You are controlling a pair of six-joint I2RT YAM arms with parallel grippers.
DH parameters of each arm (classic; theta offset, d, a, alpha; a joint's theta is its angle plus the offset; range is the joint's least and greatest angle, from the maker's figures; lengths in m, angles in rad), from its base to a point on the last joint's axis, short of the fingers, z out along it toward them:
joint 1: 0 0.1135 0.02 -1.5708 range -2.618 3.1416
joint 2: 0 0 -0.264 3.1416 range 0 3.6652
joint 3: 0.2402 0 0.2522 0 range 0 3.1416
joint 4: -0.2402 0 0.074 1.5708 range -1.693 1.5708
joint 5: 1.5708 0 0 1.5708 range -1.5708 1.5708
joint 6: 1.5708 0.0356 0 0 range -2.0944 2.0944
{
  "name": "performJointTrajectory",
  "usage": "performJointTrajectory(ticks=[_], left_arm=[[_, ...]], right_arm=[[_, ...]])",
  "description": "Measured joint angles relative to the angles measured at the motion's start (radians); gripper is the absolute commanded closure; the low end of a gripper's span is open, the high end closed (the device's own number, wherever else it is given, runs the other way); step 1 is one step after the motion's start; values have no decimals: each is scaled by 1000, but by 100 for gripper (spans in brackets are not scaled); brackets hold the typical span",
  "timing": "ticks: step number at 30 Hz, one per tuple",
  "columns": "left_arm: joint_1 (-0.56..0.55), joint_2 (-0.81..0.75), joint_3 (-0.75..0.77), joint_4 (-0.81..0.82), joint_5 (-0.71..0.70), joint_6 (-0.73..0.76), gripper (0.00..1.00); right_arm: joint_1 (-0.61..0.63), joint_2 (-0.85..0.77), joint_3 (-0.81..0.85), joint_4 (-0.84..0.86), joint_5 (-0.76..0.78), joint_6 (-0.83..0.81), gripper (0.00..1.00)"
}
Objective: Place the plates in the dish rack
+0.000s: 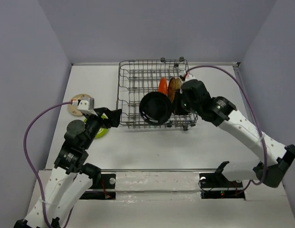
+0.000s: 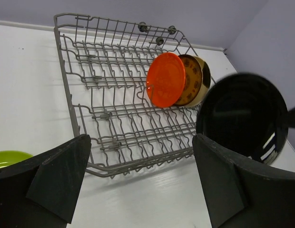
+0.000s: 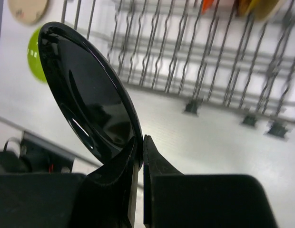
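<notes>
Empty wires of the dish rack beside the orange-red plate (image 1: 162,85) are below my right gripper, leftward in the top view. It should next swing across and down to release the plate.
The grey wire dish rack (image 1: 133,83) stands at the back middle of the table. An orange-red plate (image 1: 162,85) and a dark brown plate with yellow pattern (image 1: 173,87) stand upright in its right side; both show in the left wrist view (image 2: 165,80) (image 2: 191,80). My right gripper (image 3: 142,142) is shut on the rim of the glossy black plate (image 1: 155,108) and holds it tilted over the rack's front middle part. My left gripper (image 2: 140,183) is open and empty, just left of the rack's front corner. A lime green plate (image 1: 101,130) lies under the left arm. A cream plate (image 1: 73,108) lies at the far left.
The rack's left rows of tines (image 2: 109,85) hold nothing. The rack's wheels (image 3: 192,107) rest on the white table. Purple cables loop from both arms. Grey walls close the table at the back and sides.
</notes>
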Motion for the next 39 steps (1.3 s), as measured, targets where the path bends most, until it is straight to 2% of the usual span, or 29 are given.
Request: performJointTrajectory(ticks=[1,9,13,17,23,39], left_arm=[[0,0,0,0,-8,0,1],[-7,-2,0,-11,-51,-4,1],[-24,-2,0,-15,-59,-4,1],[-35,-1,0,-19,-71,-4,1],[-41,6,0,-20,-76,-5,1],[-41,31,0,-22,-76,-5,1]], right_arm=[[0,31,45,-2,34,-10,93],[-1,568,626,-27,460,-121,93],[-2,824,933,-123,613,-134,93],[-2,1016,1158,-211,698,-132,93],[-3,1112,1195,-285,742,-132,93],[-16,1152,1191,-307,766,-107,93]])
